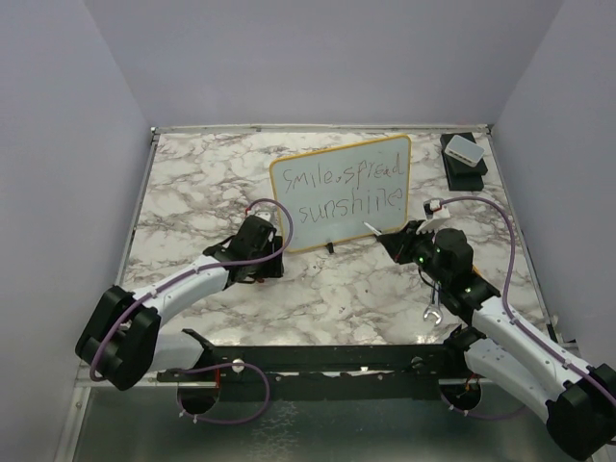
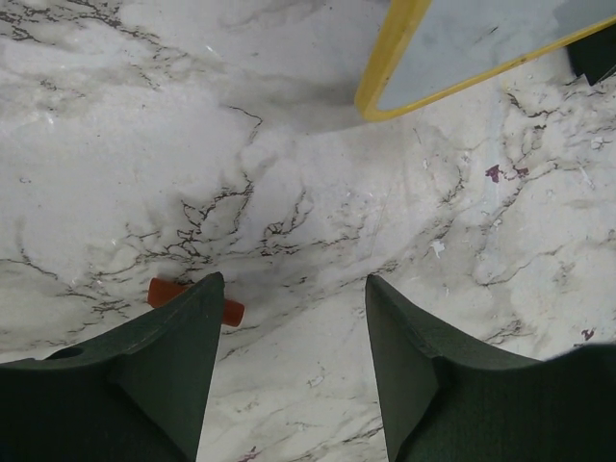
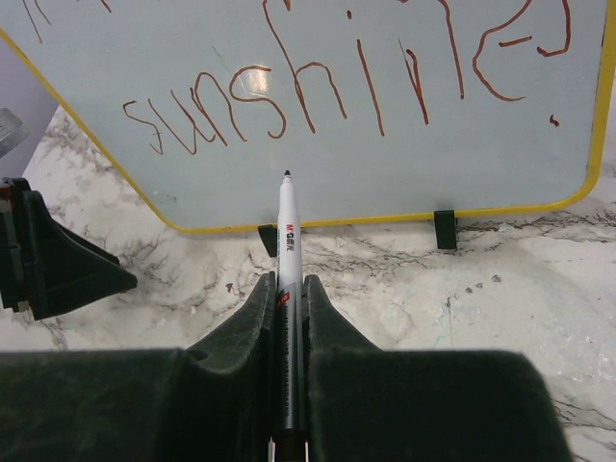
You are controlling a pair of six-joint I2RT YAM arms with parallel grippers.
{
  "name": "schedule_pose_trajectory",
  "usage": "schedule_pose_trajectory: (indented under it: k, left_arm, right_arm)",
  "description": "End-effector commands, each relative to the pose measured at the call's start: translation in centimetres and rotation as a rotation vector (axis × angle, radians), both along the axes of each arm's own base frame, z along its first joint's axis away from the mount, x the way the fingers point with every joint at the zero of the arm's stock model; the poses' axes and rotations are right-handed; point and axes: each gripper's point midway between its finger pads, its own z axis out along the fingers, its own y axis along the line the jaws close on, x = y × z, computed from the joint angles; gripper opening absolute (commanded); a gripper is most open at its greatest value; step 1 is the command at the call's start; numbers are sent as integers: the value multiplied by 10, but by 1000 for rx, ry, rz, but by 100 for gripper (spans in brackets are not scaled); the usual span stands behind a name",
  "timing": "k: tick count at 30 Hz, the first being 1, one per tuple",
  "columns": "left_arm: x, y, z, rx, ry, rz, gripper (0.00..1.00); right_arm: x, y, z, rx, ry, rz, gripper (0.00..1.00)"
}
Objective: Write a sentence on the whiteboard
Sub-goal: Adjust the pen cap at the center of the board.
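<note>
The small red cap lies below, partly under one finger, so my left gripper next brings its open fingers back, turns and lowers them around it.
The whiteboard (image 1: 342, 192) stands upright on small black feet, with a yellow rim and a pale face. The sentence (image 1: 337, 188) "smile, spread sunshine" is on it in two lines. In the right wrist view the board (image 3: 318, 164) fills the top, and the word "sunshine" (image 3: 289, 96) appears upright. My right gripper (image 3: 287, 279) is shut on a white marker (image 3: 289, 221). Its dark tip points at the board's face near the bottom rim, and I cannot tell if it touches. My left gripper (image 2: 294, 284) is open and empty, low over the table beside the board's corner (image 2: 385, 67).
A small red cap (image 2: 231, 311) lies on the marble, partly under my left finger. A white box on a black base (image 1: 465, 149) sits at the back right. My right gripper (image 1: 395, 241) is by the board's right foot and my left gripper (image 1: 269, 252) by its left corner.
</note>
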Motion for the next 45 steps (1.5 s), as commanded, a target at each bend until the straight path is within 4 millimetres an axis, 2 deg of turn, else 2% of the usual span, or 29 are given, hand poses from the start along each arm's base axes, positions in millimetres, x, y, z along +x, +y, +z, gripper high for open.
schedule_pose_trajectory:
  k: [1, 9, 14, 24, 33, 34, 37, 45]
  left_arm:
    - [5, 2, -11, 38, -6, -9, 61]
    - [6, 17, -22, 96, -1, 64, 61]
    - [-4, 25, -29, 115, 39, 99, 61]
    - [-29, 21, -25, -2, 87, 150, 61]
    - [-50, 16, -32, -9, 189, 158, 61]
    - [-52, 17, -32, -1, 194, 162, 60]
    - [-60, 23, -35, 32, 227, 201, 47]
    - [-74, 22, -37, 102, 296, 191, 48]
  right_arm:
    - [-4, 0, -8, -9, 17, 18, 1]
    - [-5, -1, -8, -15, 17, 19, 1]
    - [-5, 0, -9, -18, 19, 23, 1]
    - [-3, 6, -11, -5, 24, 44, 1]
    - [-4, 6, -12, 0, 28, 44, 1]
    - [-5, 5, -13, -1, 29, 42, 1]
    - [-5, 4, -12, -2, 27, 36, 1]
    - [-5, 3, -10, -4, 16, 38, 1]
